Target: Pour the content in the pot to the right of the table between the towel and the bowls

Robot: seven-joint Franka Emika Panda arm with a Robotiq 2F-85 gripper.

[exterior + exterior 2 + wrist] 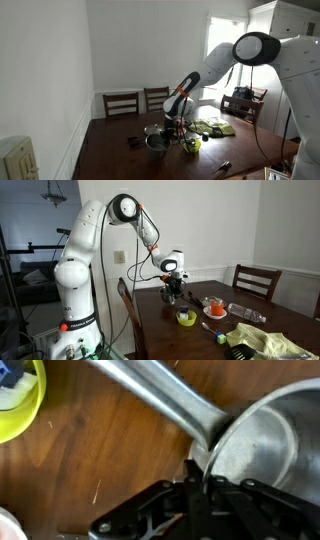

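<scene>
The pot is still hanging low over bare wood. My gripper should next go down with the pot (155,142) onto the table beside the yellow bowl and release the pot's rim there.
The steel pot (262,438) fills the right of the wrist view, and its long handle (150,395) runs to the upper left. My gripper (200,488) is closed on the pot's rim beside the base of the handle. In both exterior views the pot (155,142) (173,299) is low over the dark wooden table, under the gripper (173,124) (172,286). A yellow bowl (20,400) (186,317) (190,145) stands next to the pot. A white bowl (214,308) and a yellow-green towel (262,338) (214,128) lie further along. The pot looks empty.
A clear plastic bottle (245,312) lies behind the white bowl. A black spatula (238,352) rests by the towel. A small dark object (132,141) lies on the table beside the pot. Wooden chairs (121,103) (257,280) stand around the table (110,160).
</scene>
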